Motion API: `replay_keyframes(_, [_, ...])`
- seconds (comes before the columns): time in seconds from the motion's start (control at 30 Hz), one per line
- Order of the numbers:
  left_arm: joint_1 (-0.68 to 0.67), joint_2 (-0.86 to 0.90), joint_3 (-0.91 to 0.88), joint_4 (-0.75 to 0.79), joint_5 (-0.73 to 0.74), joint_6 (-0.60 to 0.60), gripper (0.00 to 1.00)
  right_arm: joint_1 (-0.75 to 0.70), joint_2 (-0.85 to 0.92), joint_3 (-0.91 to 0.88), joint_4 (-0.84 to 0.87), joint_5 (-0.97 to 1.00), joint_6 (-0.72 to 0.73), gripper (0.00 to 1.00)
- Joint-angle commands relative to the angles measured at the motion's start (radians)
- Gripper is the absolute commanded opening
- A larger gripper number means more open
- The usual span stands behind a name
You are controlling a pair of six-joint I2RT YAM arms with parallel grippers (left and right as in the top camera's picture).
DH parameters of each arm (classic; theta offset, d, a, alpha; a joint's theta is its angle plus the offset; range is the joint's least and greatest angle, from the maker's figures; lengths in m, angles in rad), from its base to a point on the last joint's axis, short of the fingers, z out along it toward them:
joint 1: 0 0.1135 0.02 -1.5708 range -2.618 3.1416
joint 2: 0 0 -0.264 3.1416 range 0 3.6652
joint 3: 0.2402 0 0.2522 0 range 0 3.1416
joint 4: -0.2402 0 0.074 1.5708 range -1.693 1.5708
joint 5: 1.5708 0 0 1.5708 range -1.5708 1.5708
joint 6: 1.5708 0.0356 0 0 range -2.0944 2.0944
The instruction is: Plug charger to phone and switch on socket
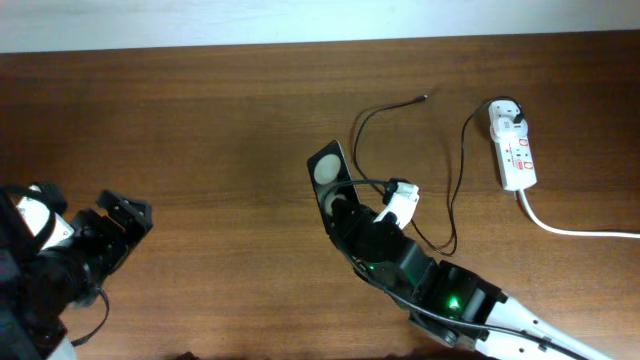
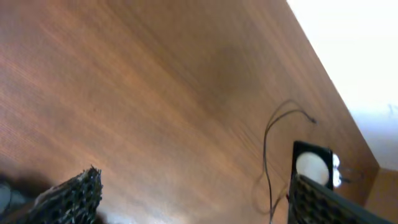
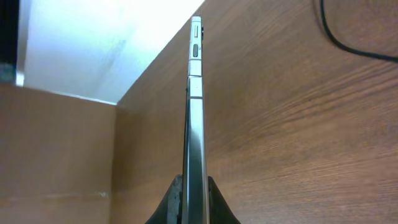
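The lower end of the phone is in my right gripper, so next my left gripper needs to move down and across onto the loose end of the phone [image 1: 326,168] with the white spot.
The phone [image 1: 326,168] is a black slab with a white round spot, held on edge at mid-table. My right gripper [image 1: 338,205] is shut on its lower end. In the right wrist view the phone [image 3: 195,93] shows edge-on between the fingers [image 3: 196,202]. The charger's thin black cable [image 1: 455,190] loops from its metal tip [image 1: 425,98] round to the white adapter [image 1: 503,110], which sits in the white socket strip [image 1: 518,155] at the far right. My left gripper [image 1: 125,215] is open and empty at the far left. Its wrist view shows the phone [image 2: 311,163] and cable [image 2: 266,143].
A thick white cord [image 1: 575,230] runs from the socket strip off the right edge. The cable loop lies just right of my right arm [image 1: 440,285]. The table's far edge meets a white wall at the top.
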Motion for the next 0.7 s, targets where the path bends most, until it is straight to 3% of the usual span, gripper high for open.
replay_keyframes(0.0, [0.007, 0.004, -0.15, 0.125, 0.114, 0.003, 0.99, 0.007, -0.063, 0.018, 0.007, -0.016, -0.11, 0.05])
replay_keyframes(0.1, [0.004, 0.019, -0.394, 0.281, 0.327, -0.124, 0.99, 0.007, -0.096, 0.018, -0.043, -0.016, -0.122, 0.06])
replay_keyframes(0.3, [-0.063, 0.096, -0.732, 0.566, 0.697, -0.165, 0.99, 0.007, -0.093, 0.018, -0.085, -0.034, -0.121, 0.06])
replay_keyframes(0.5, [-0.228, 0.166, -0.767, 0.732, 0.868, -0.165, 0.99, 0.007, -0.05, 0.018, -0.011, -0.186, -0.113, 0.06])
replay_keyframes(0.67, [-0.283, 0.166, -0.767, 0.782, 0.866, -0.177, 0.99, 0.007, 0.067, 0.018, 0.136, -0.334, -0.077, 0.06])
